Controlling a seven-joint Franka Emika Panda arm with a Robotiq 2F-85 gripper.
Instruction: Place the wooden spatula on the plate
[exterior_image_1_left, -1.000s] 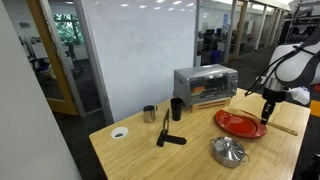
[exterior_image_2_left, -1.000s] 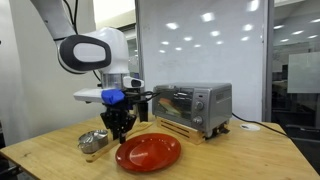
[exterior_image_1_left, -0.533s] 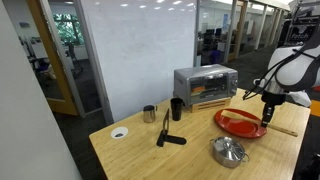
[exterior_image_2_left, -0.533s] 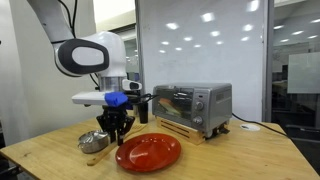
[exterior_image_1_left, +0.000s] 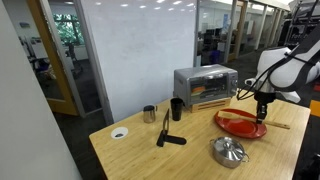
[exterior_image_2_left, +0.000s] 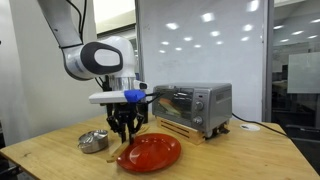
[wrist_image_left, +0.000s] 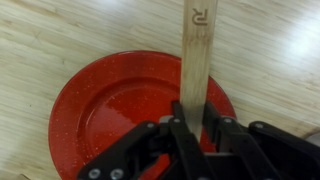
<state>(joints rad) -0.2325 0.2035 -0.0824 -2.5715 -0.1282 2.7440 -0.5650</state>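
My gripper carries the wooden spatula outward and down onto the red-orange plate's middle next and releases it, since that spot lies below and outward.
The wooden spatula is a long light tan strip held between my gripper's fingers, which are shut on it. It hangs just above the red-orange plate, its far end reaching past the plate's rim over the wooden table. In both exterior views the gripper hovers over the plate. The spatula shows as a thin tan line below the gripper.
A shiny metal lidded pot sits near the plate. A toaster oven stands behind. A black L-shaped stand, two cups and a small white cable grommet lie further along the table.
My gripper has carried the spatula sideways from beside the plate's edge to over the plate, and slightly lower.
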